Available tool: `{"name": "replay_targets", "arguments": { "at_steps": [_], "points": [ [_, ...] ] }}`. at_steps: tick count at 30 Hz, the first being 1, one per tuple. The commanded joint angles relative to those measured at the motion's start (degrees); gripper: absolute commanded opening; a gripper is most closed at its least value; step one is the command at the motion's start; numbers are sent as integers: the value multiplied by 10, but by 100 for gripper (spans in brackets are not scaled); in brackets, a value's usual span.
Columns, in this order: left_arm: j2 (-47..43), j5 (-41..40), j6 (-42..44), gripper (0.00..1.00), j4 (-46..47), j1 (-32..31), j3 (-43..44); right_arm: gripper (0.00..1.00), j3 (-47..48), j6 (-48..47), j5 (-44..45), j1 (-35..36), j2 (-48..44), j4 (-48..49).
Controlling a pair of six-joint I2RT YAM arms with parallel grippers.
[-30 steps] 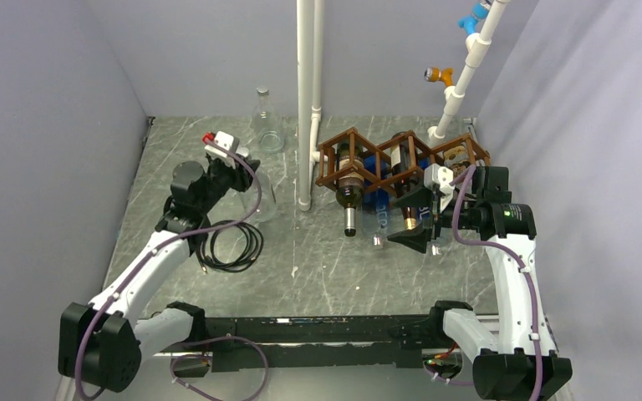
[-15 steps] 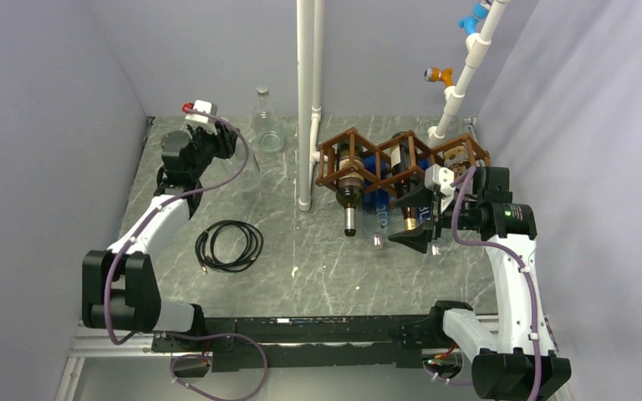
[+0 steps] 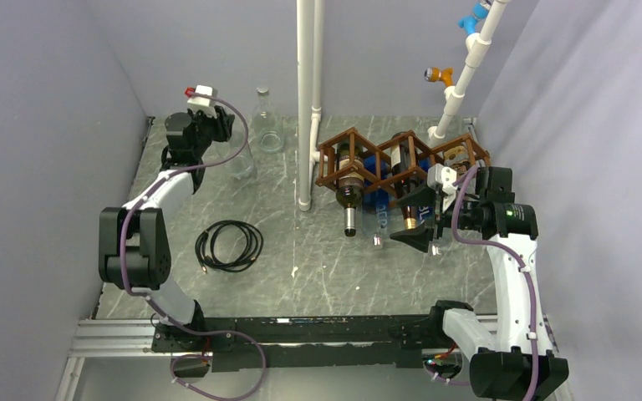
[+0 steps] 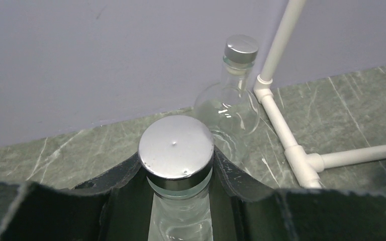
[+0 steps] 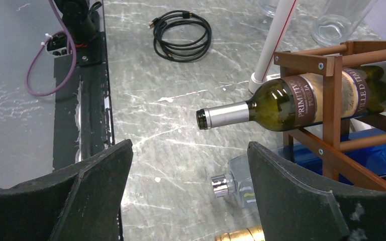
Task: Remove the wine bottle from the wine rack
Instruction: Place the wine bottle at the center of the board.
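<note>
The clear glass bottle goes outward toward the back wall in my left gripper next and stands beside the round glass flask, where the table is free.
The brown wooden wine rack stands at the back right; part of its frame shows in the right wrist view. A dark green wine bottle with a silver capsule lies in its left cell, neck sticking out forward. A gold-capped bottle neck pokes out of the middle cell. My right gripper is open and empty in front of the rack. My left gripper, at the far left, is shut on the neck of a clear glass bottle with a silver cap.
A clear bottle with a silver cap lies on the table under the rack. A round glass flask stands by the back wall. A white pipe stand rises left of the rack. A black cable coil lies at the left.
My left arm has swung back toward the far left corner, carrying the clear bottle with it. The right arm has hardly moved.
</note>
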Motion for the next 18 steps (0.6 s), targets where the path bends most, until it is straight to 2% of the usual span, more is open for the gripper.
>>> {"name": "replay_targets", "arguments": {
  "at_steps": [1, 18],
  "points": [
    [10, 14, -11, 0, 164, 9, 87, 87, 5, -24, -25, -10, 0, -9],
    [143, 4, 3, 0, 117, 16, 240, 88, 12, -41, -43, -30, 13, -28]
  ]
}}
